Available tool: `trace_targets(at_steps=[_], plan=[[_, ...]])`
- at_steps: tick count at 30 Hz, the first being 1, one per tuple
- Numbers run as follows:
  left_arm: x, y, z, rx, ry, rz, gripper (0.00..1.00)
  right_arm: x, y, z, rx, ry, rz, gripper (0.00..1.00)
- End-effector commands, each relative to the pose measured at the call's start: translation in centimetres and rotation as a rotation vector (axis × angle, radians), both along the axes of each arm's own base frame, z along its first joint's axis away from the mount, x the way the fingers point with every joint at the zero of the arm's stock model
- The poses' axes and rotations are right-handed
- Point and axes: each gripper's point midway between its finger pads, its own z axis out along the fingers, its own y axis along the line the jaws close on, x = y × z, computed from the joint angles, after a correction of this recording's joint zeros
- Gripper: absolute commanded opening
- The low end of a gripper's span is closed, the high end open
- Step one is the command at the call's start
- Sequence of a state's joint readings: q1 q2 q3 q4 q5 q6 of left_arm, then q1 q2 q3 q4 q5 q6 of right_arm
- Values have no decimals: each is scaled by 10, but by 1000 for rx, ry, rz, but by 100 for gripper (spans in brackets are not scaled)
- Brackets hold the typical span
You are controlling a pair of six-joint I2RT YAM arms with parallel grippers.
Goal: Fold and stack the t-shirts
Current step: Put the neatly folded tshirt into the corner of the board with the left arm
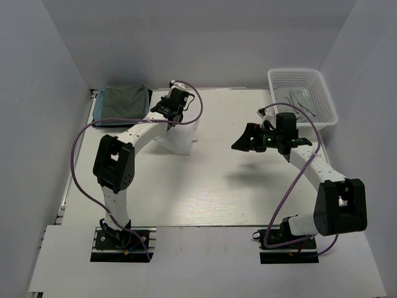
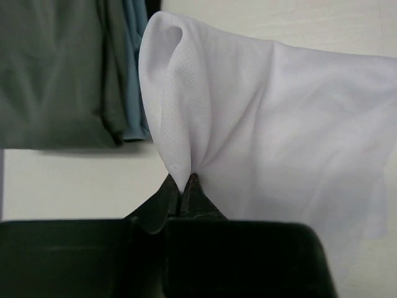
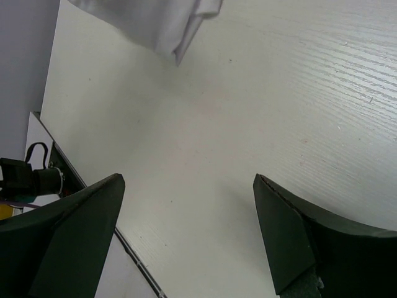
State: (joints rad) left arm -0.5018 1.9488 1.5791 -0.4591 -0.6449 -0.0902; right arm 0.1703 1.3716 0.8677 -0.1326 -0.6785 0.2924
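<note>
My left gripper raises the hanging white t-shirt next, carries it over, lowers it and releases it, since the folded stack (image 1: 122, 104) (image 2: 56, 74) lies to its left in the top view.
My left gripper (image 1: 175, 112) is shut on a fold of a white t-shirt (image 1: 179, 136) and holds it lifted, so it hangs down to the table at centre-left. In the left wrist view the white t-shirt (image 2: 273, 118) is pinched between the closed fingertips (image 2: 169, 191). A stack of folded grey and blue t-shirts (image 1: 121, 102) lies at the back left, also in the left wrist view (image 2: 62, 68). My right gripper (image 1: 247, 140) is open and empty above the table's middle right. A corner of the white t-shirt (image 3: 155, 22) shows in the right wrist view.
A white mesh basket (image 1: 302, 96) with something pale inside stands at the back right. Grey walls enclose the table on the left, back and right. The left arm's base (image 3: 31, 177) shows at the table's near edge.
</note>
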Motion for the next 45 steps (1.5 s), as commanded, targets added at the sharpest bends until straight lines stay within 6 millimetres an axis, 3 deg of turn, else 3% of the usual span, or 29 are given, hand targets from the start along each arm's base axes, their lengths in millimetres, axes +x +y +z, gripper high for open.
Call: trace_targets(at_steps=[1,6,13,17,22,24,30,36,39,41,45], plan=[[17,25,55,74,-132,21,0,4,-2,9,-11,-49,-1,90],[33,45,92,108,-192,37,0,6,-2,7,-11,-42,3,90],[37,70,152,119,-283,20,0,9,-1,2,-17,-26,-1,90],[38,72,171,117,-300,-13,0,10,1,-3,-9,-5,5,90],[36,94,194,137,-322,32,0,12,6,-4,25,14,26,90],[37,108,194,149,-317,54,0,12,8,-5,27,15,30,90],[35,123,227,120,-370,61,0,15,7,-9,27,28,26,90],[41,137,230,115,-376,77,0,20,9,-6,30,24,25,90],[49,155,223,107,-371,103,0,22,9,-5,31,27,24,90],[58,156,207,102,-343,102,0,27,9,-3,28,25,17,90],[66,162,207,82,-345,101,0,30,9,-2,22,23,12,90]])
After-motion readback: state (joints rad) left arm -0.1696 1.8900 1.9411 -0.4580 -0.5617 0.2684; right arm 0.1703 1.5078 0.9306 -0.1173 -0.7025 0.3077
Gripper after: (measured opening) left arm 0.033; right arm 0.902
